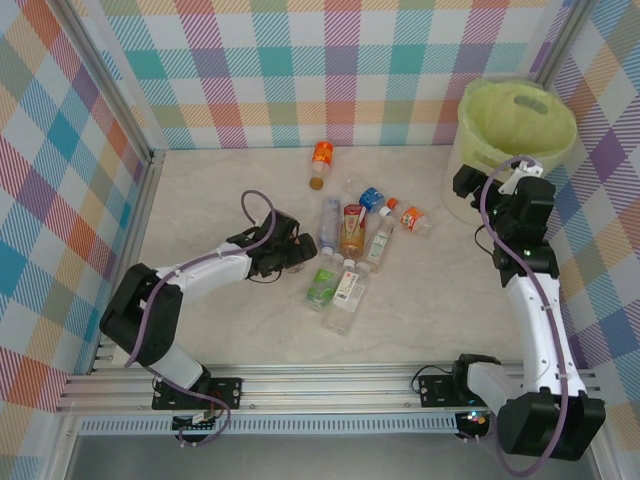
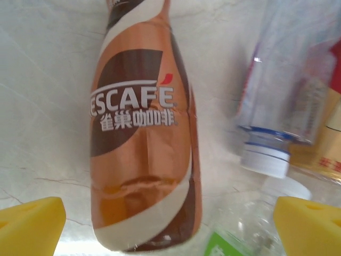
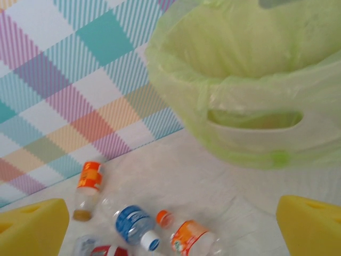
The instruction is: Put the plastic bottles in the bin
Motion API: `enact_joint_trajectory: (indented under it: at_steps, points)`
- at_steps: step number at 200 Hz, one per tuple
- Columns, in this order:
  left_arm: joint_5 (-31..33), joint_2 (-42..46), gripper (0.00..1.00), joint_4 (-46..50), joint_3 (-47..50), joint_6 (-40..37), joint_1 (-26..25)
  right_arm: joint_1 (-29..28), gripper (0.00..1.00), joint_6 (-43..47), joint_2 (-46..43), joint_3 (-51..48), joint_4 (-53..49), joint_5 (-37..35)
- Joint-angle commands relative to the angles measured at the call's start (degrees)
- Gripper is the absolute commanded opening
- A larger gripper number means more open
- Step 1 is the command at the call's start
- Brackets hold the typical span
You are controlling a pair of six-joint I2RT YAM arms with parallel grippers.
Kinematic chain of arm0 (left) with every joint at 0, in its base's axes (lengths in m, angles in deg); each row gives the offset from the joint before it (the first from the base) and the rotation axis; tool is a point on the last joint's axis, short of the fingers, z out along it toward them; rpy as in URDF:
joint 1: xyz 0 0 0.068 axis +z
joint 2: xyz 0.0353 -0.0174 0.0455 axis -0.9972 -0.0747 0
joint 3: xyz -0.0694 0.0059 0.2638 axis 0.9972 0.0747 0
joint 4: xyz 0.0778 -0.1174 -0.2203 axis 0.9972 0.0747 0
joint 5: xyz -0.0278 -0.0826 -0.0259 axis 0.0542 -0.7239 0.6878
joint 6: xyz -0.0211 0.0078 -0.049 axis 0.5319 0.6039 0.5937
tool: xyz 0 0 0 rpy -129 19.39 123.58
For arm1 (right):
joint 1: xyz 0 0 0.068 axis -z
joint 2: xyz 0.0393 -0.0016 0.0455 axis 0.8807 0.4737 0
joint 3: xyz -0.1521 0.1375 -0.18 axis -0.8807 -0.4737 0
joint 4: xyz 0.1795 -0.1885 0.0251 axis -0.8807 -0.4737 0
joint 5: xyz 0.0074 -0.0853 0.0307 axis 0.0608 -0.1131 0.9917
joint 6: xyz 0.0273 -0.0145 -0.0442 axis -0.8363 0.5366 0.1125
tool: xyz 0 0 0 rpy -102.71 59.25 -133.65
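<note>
The left gripper lowers its open fingers astride the labelled body of the brown coffee bottle [image 2: 144, 138] below next and closes on both sides.
Several plastic bottles lie in a loose cluster mid-table, among them a red-labelled one [image 1: 352, 228], a green-labelled one [image 1: 322, 288] and a blue-labelled one [image 1: 371, 198]. An orange-labelled bottle [image 1: 321, 160] lies apart near the back wall. My left gripper [image 1: 295, 250] is at the cluster's left edge and is open. A brown coffee bottle [image 2: 144, 138] lies between its yellow fingertips [image 2: 32, 224], untouched. My right gripper [image 1: 468, 182] hovers open and empty beside the bin [image 1: 556, 105]. The lime-lined bin [image 3: 256, 136] fills the upper right of the right wrist view.
Checked walls enclose the table on three sides. In the right wrist view, the orange-labelled bottle [image 3: 88, 184], the blue-labelled bottle [image 3: 133, 224] and an orange-capped bottle [image 3: 192, 240] lie on the table below. A white-capped clear bottle [image 2: 282, 90] lies right of the brown one.
</note>
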Motion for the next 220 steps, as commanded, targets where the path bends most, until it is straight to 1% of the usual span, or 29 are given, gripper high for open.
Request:
enact_joint_trajectory:
  at_steps: [1,26,59,84,112,124,153,157,166,194,220]
  points:
    - [4.1,-3.2,1.0,5.9,-4.4,0.3,-0.7,-0.4,1.0,-3.5,-3.7,-2.5,-1.5,8.3]
    - [6.3,-7.8,1.0,9.0,-8.4,-1.9,-1.5,-0.4,1.0,-3.5,-5.8,-5.2,-2.9,8.6]
    - [7.5,-11.7,1.0,7.2,-9.1,-3.7,-1.5,-0.3,1.0,-4.3,-6.5,-6.7,-3.2,10.4]
    - [7.0,-13.7,0.92,2.3,-7.5,-5.3,-1.4,-0.4,1.0,-3.5,-5.7,-6.2,-3.1,13.5]
    - [5.5,-16.2,0.81,1.8,-7.8,-6.1,-1.4,-0.4,1.0,-0.1,-4.0,-4.5,-3.9,17.7]
    - [4.6,-16.4,0.79,0.8,-7.3,-7.0,-1.4,-0.4,1.0,0.6,-3.6,-4.2,-4.6,18.9]
    - [3.8,-15.1,0.71,-0.6,-5.1,-8.4,-1.4,-0.6,1.0,0.5,-3.2,-4.2,-4.2,20.5]
    - [3.7,-14.7,0.71,-2.8,-4.6,-8.7,-1.4,-0.6,1.0,0.5,-3.1,-4.2,-4.1,20.8]
    - [3.7,-14.0,0.68,-3.6,-3.9,-9.2,-1.4,-0.7,1.0,0.8,-2.8,-3.9,-4.2,21.7]
    - [2.0,-12.4,0.64,-6.3,-2.0,-10.9,-1.4,-1.0,1.0,2.6,-1.3,-1.3,-9.2,23.4]
    - [0.5,-11.2,0.6,-9.5,0.3,-12.4,-1.4,-1.7,1.0,1.1,-1.0,-0.8,-9.9,26.5]
